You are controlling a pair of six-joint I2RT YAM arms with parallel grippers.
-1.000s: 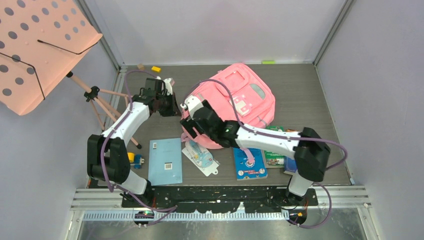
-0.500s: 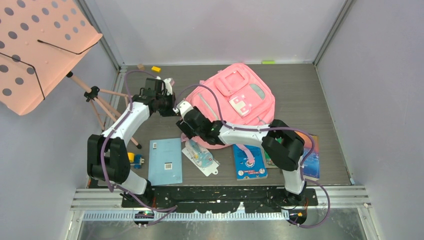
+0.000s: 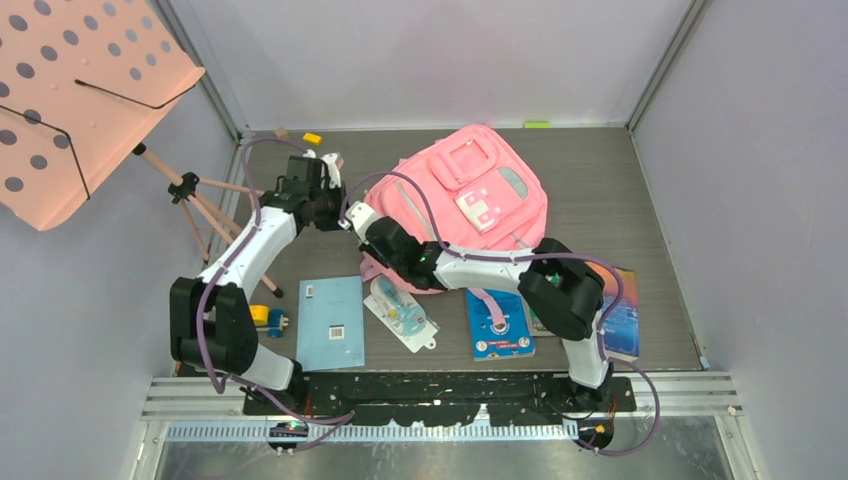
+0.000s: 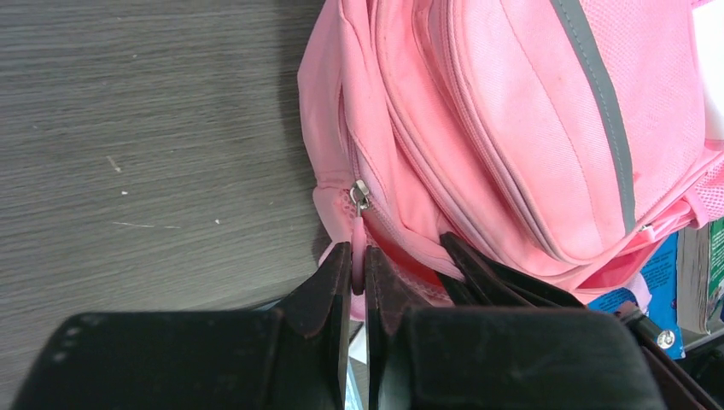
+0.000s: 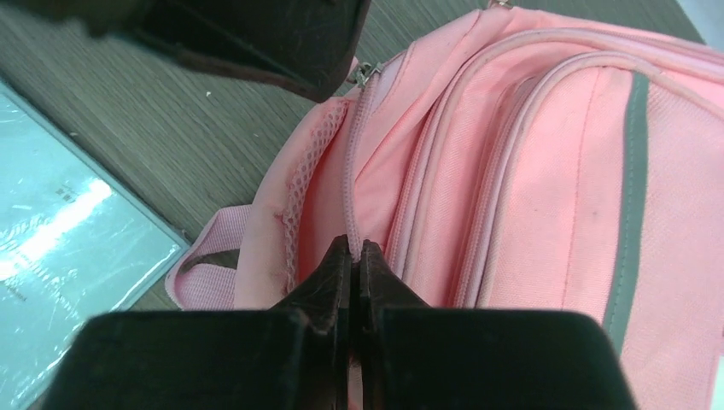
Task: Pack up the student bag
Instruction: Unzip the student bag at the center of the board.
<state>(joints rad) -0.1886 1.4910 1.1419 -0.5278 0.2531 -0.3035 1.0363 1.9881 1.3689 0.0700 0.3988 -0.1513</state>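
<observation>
The zipper line continues past the metal slider (image 4: pixel 359 195), so I should next move the pull tab outward and toward the bag (image 3: pixel 470 195) with my left gripper, then open it.
The student bag (image 3: pixel 470 195) is a large pink backpack lying at the middle of the table. At the bag's left edge, my left gripper (image 3: pixel 340 213) is shut on the pink pull tab under the metal zipper slider (image 4: pixel 359 195). The wrist view shows the tab pinched between the fingers of my left gripper (image 4: pixel 359 254). Just beside it, my right gripper (image 3: pixel 362 224) is shut on the bag's zipper seam (image 5: pixel 348 171). There the pink edge is squeezed between the tips of my right gripper (image 5: pixel 354 248). The two grippers almost touch.
In front of the bag lie a light blue notebook (image 3: pixel 331 322), a clear packet (image 3: pixel 400 312) and a blue book (image 3: pixel 498 325). More books (image 3: pixel 620 315) lie at the right, partly under my right arm. A salmon-pink music stand (image 3: pixel 80 90) rises at the far left, its legs beside my left arm.
My right gripper has come down at the bag's left edge and closed on the zipper seam. My left gripper has kept its hold on the pull tab.
</observation>
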